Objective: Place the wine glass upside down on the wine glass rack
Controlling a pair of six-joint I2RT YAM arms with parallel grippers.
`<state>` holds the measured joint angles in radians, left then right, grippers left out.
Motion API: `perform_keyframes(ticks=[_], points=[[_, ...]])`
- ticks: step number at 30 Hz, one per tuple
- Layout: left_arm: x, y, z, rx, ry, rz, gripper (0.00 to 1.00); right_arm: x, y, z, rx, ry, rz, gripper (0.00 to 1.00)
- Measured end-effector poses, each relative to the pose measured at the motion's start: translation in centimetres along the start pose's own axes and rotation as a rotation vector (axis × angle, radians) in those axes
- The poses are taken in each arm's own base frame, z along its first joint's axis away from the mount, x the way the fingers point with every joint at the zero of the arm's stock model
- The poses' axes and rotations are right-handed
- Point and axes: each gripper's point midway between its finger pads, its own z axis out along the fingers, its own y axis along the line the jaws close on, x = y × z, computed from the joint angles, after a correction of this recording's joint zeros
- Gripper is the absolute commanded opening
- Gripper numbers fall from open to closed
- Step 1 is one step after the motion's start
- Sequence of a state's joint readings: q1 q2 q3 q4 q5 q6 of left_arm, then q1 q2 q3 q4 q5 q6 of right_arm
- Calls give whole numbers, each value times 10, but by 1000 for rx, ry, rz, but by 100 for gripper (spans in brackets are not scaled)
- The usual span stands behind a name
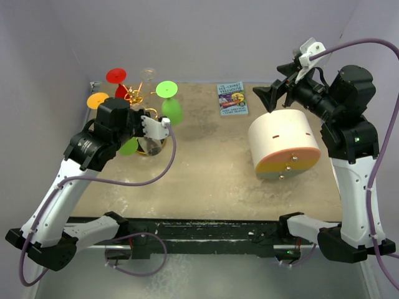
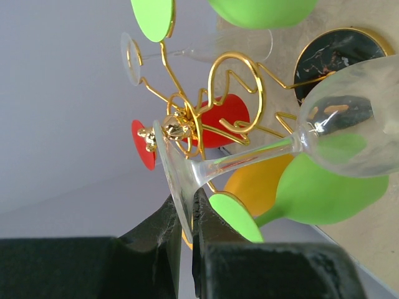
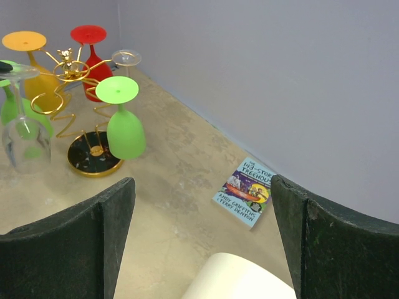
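Note:
My left gripper should next move to its right in the top view, lower the wine glass's foot onto the rack's empty curled arm point(image 1: 151, 113) below and let go, because the arm is there.
My left gripper point(image 2: 184, 205) is shut on the flat foot of a clear wine glass point(image 2: 349, 118), which hangs upside down, bowl lowest. Its stem runs close past a curled arm of the gold wine glass rack point(image 2: 234, 93); I cannot tell whether they touch. In the top view the left gripper point(image 1: 153, 128) sits at the rack's point(image 1: 135, 96) near side, over the glass bowl point(image 1: 151, 146). The right wrist view shows the same glass point(image 3: 25, 143) left of the rack's black base point(image 3: 93, 161). My right gripper point(image 3: 202, 182) is open and holds nothing, raised at the far right point(image 1: 274, 90).
Green point(image 3: 124, 131), orange point(image 3: 28, 47), red point(image 3: 90, 37) and another clear glass point(image 3: 126, 58) hang on the rack. A blue book point(image 1: 232, 99) lies at the back. A cream cylinder with an orange face point(image 1: 283, 143) rests below the right arm. Walls close the back and left.

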<state>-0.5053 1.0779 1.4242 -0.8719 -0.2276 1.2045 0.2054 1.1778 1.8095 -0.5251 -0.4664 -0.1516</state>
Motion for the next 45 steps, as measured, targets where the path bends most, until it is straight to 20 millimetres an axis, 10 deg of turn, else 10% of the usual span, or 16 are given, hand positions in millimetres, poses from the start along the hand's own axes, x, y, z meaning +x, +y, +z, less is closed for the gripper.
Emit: perform_keyframes(ticks=[45], points=[[-1, 21, 44, -81, 76, 74, 0, 5, 4, -2, -29, 1, 15, 93]])
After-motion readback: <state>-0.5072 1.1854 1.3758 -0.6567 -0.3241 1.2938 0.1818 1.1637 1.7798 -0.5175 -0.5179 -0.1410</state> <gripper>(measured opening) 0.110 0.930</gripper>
